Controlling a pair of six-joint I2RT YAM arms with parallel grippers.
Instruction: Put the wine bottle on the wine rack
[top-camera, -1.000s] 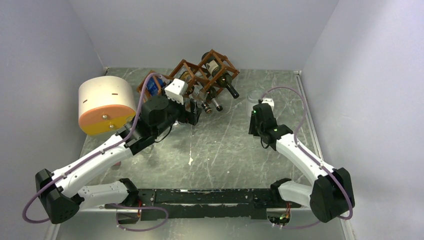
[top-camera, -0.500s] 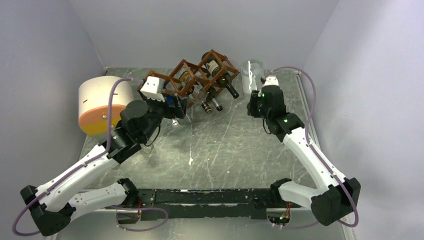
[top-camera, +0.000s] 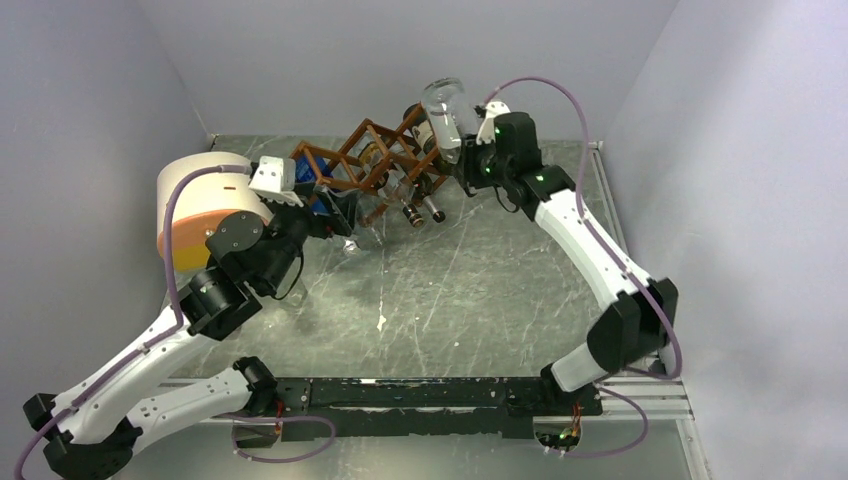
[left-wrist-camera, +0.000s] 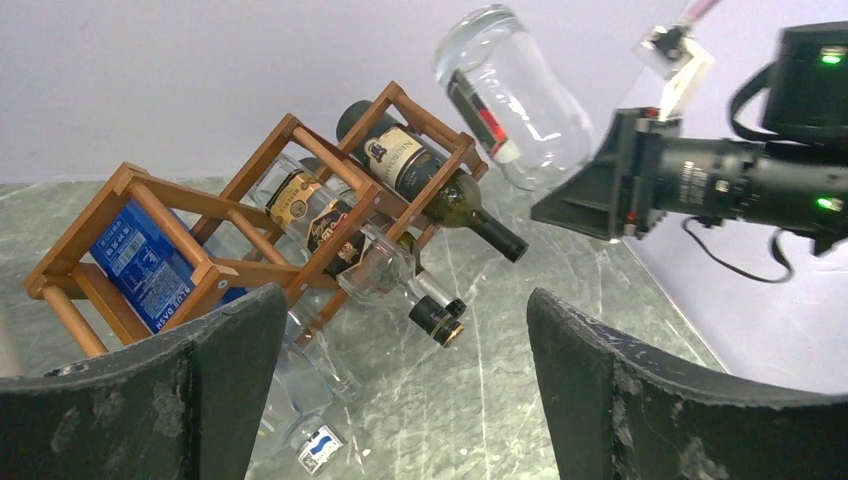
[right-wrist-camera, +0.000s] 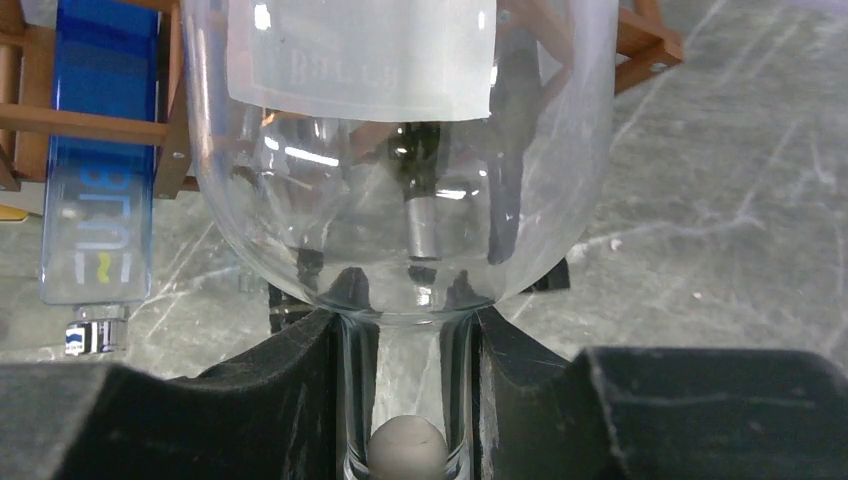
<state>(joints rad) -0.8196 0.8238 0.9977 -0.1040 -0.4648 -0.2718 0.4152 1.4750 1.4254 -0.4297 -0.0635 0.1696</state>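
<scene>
My right gripper holds the bottle and will next go down and left in the top view to release it, as the rack's top notch (top-camera: 405, 138) lies below there.
The wine bottle (top-camera: 443, 108) is clear glass with a pale label, and it hangs in the air, tilted, just right of the rack's top cell. My right gripper (top-camera: 468, 155) is shut on its neck. In the right wrist view the neck sits pinched between the fingers (right-wrist-camera: 300, 385), with the bottle's body (right-wrist-camera: 400, 150) filling the frame. The wine rack (top-camera: 375, 160), a reddish-brown lattice, stands at the back of the table. My left gripper (top-camera: 335, 208) is open and empty by the rack's lower left end; its view shows the rack (left-wrist-camera: 290, 180) and the held bottle (left-wrist-camera: 515, 95).
The rack holds a dark green bottle (top-camera: 447, 162), a blue-labelled bottle (top-camera: 310, 175) and clear bottles whose necks (top-camera: 420, 208) stick out toward the front. A cream-and-orange cylinder (top-camera: 205, 205) stands at the left wall. Grey walls enclose the marbled table (top-camera: 470, 290).
My right arm has raised the wine bottle and swung it left, up to the rack's top. My left arm has pulled back to the left, its gripper staying open.
</scene>
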